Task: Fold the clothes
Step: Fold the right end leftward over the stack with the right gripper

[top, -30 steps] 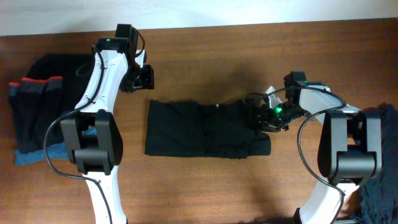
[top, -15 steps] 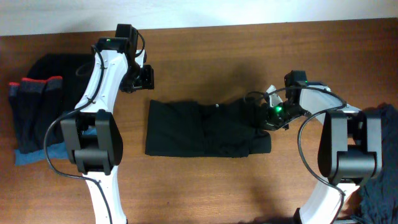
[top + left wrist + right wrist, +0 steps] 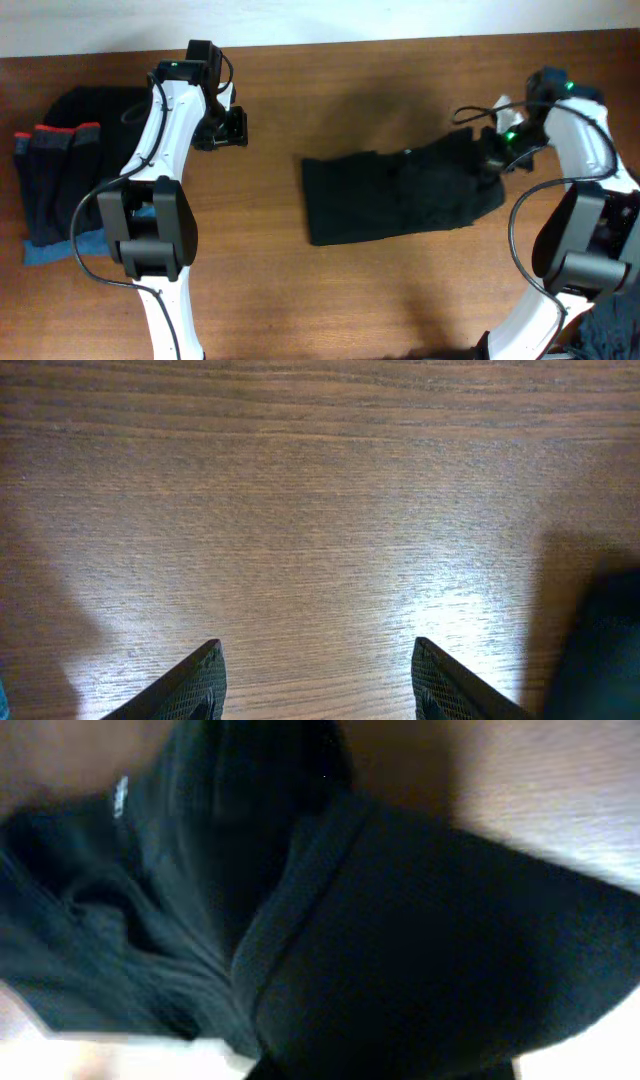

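Note:
My right gripper should next bring the garment's raised end over its flat end (image 3: 341,195), to the gripper's left in the overhead view, and let go of it, because the garment is stretched out long.
A long black garment (image 3: 400,195) lies slanted across the middle of the table, its right end lifted toward the upper right. My right gripper (image 3: 497,150) is shut on that raised end; in the right wrist view the black fabric (image 3: 400,940) fills the frame and hides the fingers, with a small white mark (image 3: 121,795) at upper left. My left gripper (image 3: 235,125) hovers open over bare wood to the upper left of the garment, its two fingertips (image 3: 205,680) apart with nothing between them.
A pile of dark clothes (image 3: 65,165) with red-trimmed and blue pieces sits at the table's left edge. More dark fabric (image 3: 610,325) lies at the lower right corner. The table's far edge runs along the top of the overhead view.
The right gripper closed on the garment's right end and pulled it up and to the right, dragging the whole garment rightward and slanting it. The left arm stayed still.

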Controlling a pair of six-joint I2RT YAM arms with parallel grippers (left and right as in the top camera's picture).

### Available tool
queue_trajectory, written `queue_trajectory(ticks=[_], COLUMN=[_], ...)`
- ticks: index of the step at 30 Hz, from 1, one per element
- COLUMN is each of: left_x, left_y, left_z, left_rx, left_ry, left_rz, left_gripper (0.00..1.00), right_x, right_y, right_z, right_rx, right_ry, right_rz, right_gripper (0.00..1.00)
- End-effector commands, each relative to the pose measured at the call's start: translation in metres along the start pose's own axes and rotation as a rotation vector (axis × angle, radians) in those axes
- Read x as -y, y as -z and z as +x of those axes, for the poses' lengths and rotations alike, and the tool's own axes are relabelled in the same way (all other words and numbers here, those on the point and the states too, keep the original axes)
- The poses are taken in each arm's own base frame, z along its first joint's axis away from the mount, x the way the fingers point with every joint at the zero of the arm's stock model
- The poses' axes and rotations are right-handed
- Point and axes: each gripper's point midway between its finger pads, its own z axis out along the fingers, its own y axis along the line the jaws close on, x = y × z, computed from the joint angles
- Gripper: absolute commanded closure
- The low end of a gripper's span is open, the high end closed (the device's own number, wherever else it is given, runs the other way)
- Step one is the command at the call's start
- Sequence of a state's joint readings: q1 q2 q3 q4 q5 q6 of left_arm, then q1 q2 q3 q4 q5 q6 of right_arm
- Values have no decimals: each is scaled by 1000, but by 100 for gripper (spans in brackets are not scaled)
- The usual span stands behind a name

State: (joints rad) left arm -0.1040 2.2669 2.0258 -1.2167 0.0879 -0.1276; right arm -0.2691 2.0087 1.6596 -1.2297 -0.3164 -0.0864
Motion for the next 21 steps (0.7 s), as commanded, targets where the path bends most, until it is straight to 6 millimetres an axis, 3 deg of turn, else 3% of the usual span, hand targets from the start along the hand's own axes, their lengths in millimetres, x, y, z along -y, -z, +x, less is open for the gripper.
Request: queue_trajectory(ticks=[1, 4, 8, 18, 20, 21], left_x=[-2, -5, -19, -45, -48, -50], left_y=[0, 0, 1, 4, 4, 4], left_z=[-3, -4, -6, -5, -5, -5], left_rx=[5, 7, 14, 3, 3, 4], left_ry=[-8, -6, 10, 65, 71, 75], left_rz=[-7, -20, -61, -67, -67, -68], left_gripper=[41, 41, 41, 40, 40, 40], right_x=[-11, -42, -87, -225, -246, -257], right_y=[37, 49, 47, -3, -17, -30], right_z=[-18, -14, -4, 34, 44, 51], right_rx=[60, 42, 10, -15, -26, -38], right_ry=[75, 135, 187, 334, 371, 395], right_rz=[65, 61, 54, 26, 29, 50], right_gripper=[96, 96, 96, 95, 89, 79])
